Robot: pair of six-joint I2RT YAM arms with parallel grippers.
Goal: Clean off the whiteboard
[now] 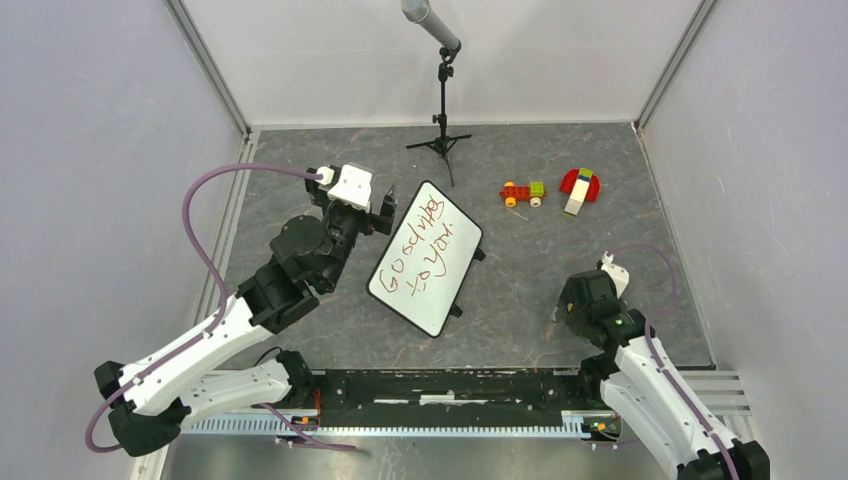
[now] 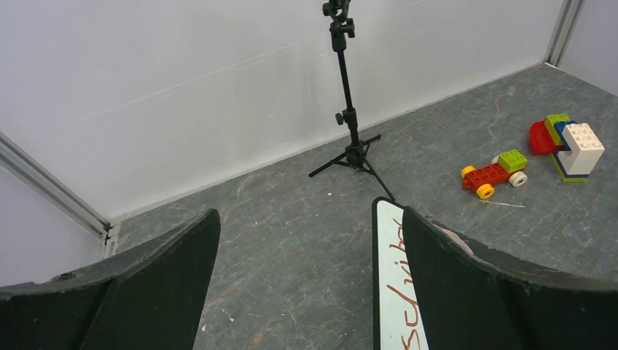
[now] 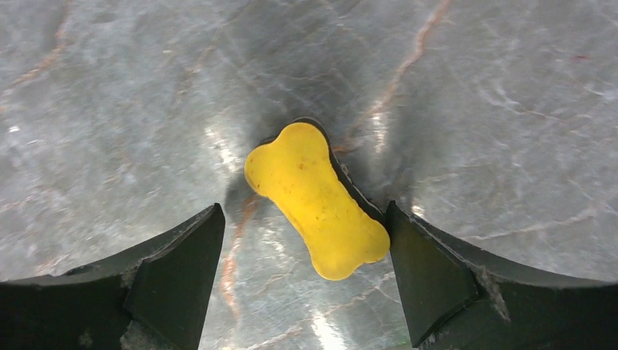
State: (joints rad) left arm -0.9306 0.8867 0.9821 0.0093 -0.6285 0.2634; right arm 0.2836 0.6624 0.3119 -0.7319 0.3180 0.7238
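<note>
My right gripper will turn toward the board next, so it can close squarely across the eraser's narrow middle point(image 3: 318, 199). That middle lies at an angle between the gripper's fingers.
The whiteboard point(image 1: 425, 258) stands propped at a slant on its feet mid-table, turned at an angle, with red handwriting on it. My left gripper point(image 1: 358, 208) is open and empty at its far left corner. In the left wrist view the gripper point(image 2: 306, 284) straddles the board's left edge point(image 2: 385, 292), its right finger point(image 2: 466, 292) over the board. My right gripper point(image 1: 562, 312) points down at the table right of the board. In the right wrist view it point(image 3: 302, 270) is open around a yellow bone-shaped eraser point(image 3: 315, 198) lying on the table, whose near end touches the right finger point(image 3: 426, 270).
A microphone stand point(image 1: 443, 100) stands at the back centre, close behind the board's far corner. A toy brick car point(image 1: 522, 192) and a brick stack point(image 1: 579, 188) sit at the back right. A metal rail point(image 1: 440, 400) runs along the front edge.
</note>
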